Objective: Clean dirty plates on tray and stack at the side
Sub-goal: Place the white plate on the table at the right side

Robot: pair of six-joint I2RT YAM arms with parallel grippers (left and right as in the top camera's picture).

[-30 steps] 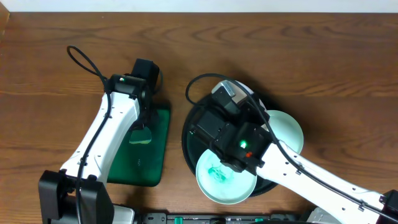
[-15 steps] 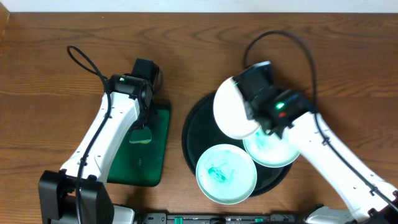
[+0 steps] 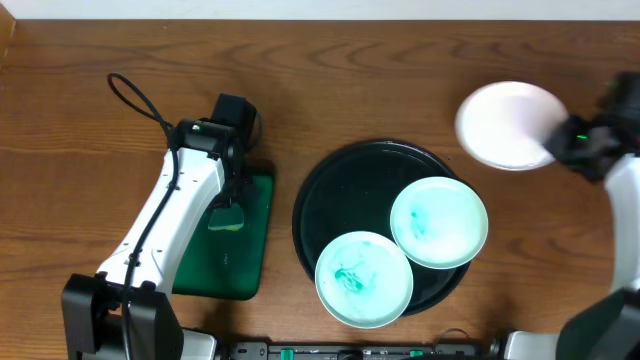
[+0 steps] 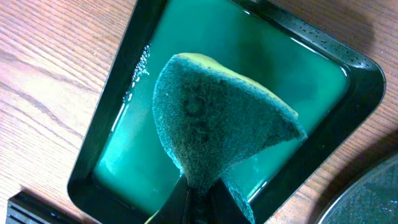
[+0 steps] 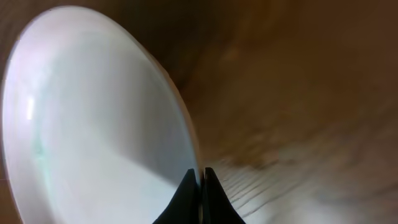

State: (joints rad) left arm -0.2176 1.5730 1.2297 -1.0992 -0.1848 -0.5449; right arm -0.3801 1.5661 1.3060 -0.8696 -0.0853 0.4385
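Observation:
The right gripper moves down toward the right in the overhead view next and releases the plate's rim, since the bare wood tabletop there lies below the fingers.
The round black tray (image 3: 340,185) holds two white plates with turquoise smears: one at the front (image 3: 364,279), one at the right (image 3: 439,222), overhanging the rim. My right gripper (image 3: 560,145) is shut on the rim of a third, plain white plate (image 3: 505,124) and holds it over the wood tabletop at the far right; in the right wrist view the plate (image 5: 93,118) fills the left, pinched by the jaws (image 5: 200,180). My left gripper (image 4: 198,193) is shut on a green sponge (image 4: 217,118) over the green tray.
A rectangular green tray (image 3: 228,245) with turquoise liquid sits left of the black tray; it also shows in the left wrist view (image 4: 118,93). A black cable (image 3: 135,95) loops at the back left. Brown wood tabletop (image 3: 400,80) surrounds everything.
My right arm has lifted the clean white plate off the black tray and swung it to the far right over the tabletop. The left arm and sponge have not moved.

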